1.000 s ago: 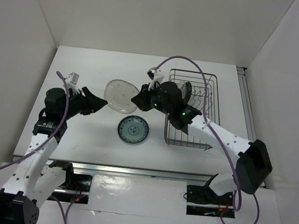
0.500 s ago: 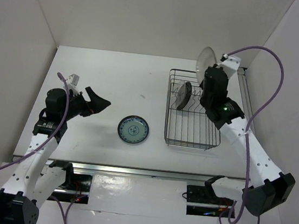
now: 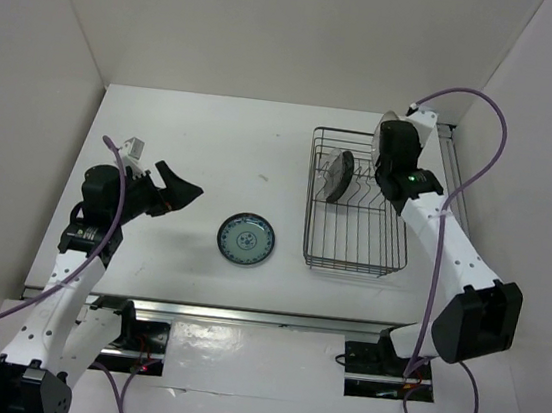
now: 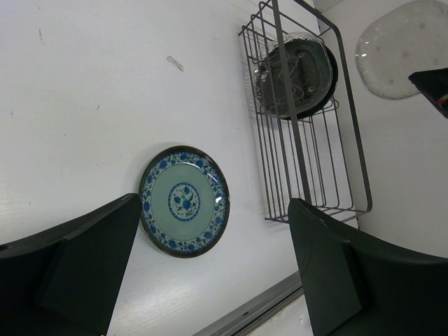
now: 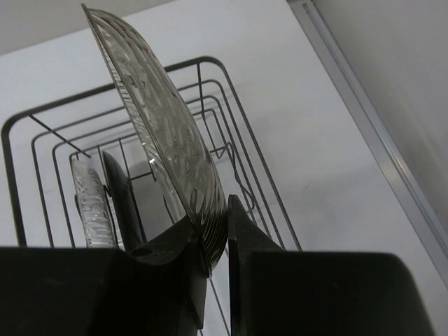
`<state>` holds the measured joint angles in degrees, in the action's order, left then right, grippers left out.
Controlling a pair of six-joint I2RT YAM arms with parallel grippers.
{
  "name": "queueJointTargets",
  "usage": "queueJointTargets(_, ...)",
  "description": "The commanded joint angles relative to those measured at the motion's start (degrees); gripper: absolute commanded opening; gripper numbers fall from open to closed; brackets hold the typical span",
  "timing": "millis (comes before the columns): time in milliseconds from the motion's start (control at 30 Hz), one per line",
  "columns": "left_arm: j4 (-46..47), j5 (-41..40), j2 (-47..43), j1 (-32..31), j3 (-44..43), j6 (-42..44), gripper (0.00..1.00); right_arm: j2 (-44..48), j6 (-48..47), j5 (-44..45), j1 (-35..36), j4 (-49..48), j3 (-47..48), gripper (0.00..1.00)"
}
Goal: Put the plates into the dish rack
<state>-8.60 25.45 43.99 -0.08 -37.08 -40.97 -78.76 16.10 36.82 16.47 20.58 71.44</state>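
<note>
The robot's right gripper will lower and shift toward the black plate [image 3: 337,175] to bring the held plate down between the wires, because the slots beside that plate are empty.
The dish rack [image 3: 353,238] stands right of centre. A black plate [image 3: 337,175] stands on edge in its back left, with a clear plate [image 5: 89,201] beside it. My right gripper [image 3: 392,145] is shut on the rim of a clear glass plate [image 5: 164,129], held on edge above the back of the rack [image 5: 231,105]. The left wrist view shows that plate [image 4: 399,47] too. The blue-and-white plate [image 3: 246,238] lies flat on the table. My left gripper [image 3: 179,190] is open and empty, in the air left of it; the plate [image 4: 184,201] shows between its fingers.
White walls close the table on three sides. A metal rail [image 3: 453,178] runs along the table's right edge beside the rack. The table's front edge [image 4: 259,308] lies just past the blue-and-white plate.
My right arm has carried the clear glass plate from the table's middle to the back right of the rack and turned it on edge. My left arm has barely moved.
</note>
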Motion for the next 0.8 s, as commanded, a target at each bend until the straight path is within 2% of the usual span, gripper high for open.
queueJointTargets(0,1.4,0.2,-0.4,0.2,-0.1,-0.3,1.0,-2.0,0.1,-1.6,0.7,-2.6,-0.7,0.01)
queueJointTargets(467,0.3,-0.3,-0.4,0.2,-0.1,-0.3,1.0,-8.0,1.7,-2.6,2.3,-3.7,-1.2,0.0)
queueJointTargets(767,-0.8,-0.3,-0.4,0.2,-1.2,0.2,1.0,-9.2,2.9,-0.3,3.4,-4.8,-1.8,0.0)
